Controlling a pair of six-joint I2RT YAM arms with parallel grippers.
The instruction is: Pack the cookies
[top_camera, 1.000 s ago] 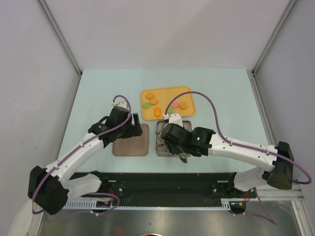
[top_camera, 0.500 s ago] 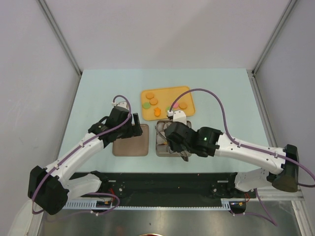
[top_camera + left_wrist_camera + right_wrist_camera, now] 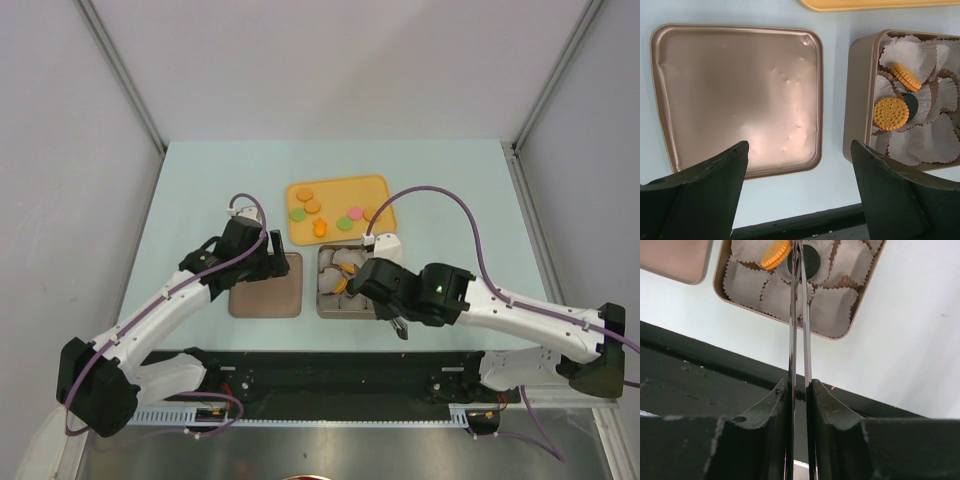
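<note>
The orange cookie [image 3: 775, 254] beside the pink one lies outward and cups are still empty, so my right gripper will next carry the tongs outward over that cookie and let them spread open.
Several cookies, orange [image 3: 305, 194], green [image 3: 297, 213] and pink [image 3: 355, 212], lie on the yellow tray [image 3: 378, 186]. The tin box [image 3: 324, 300] is lined with white paper cups and holds two orange cookies [image 3: 890, 113] [image 3: 906, 76] and a black cookie [image 3: 910, 104]. My right gripper [image 3: 799, 385] is shut on thin metal tongs [image 3: 800, 315]. The tongs reach over the box between an orange cookie [image 3: 775, 254] and the black cookie [image 3: 812, 262]; their tips run off the top of the frame. My left gripper [image 3: 799, 147] is open and empty, above the lid.
The box's flat bronze lid [image 3: 266, 285] lies just left of the box and also shows in the left wrist view [image 3: 735, 95]. The black front rail [image 3: 700, 370] runs along the table's near edge. Grey walls close in both sides.
My right arm has swung right and back toward the near edge, uncovering the box and its paper cups. The left arm has not moved.
</note>
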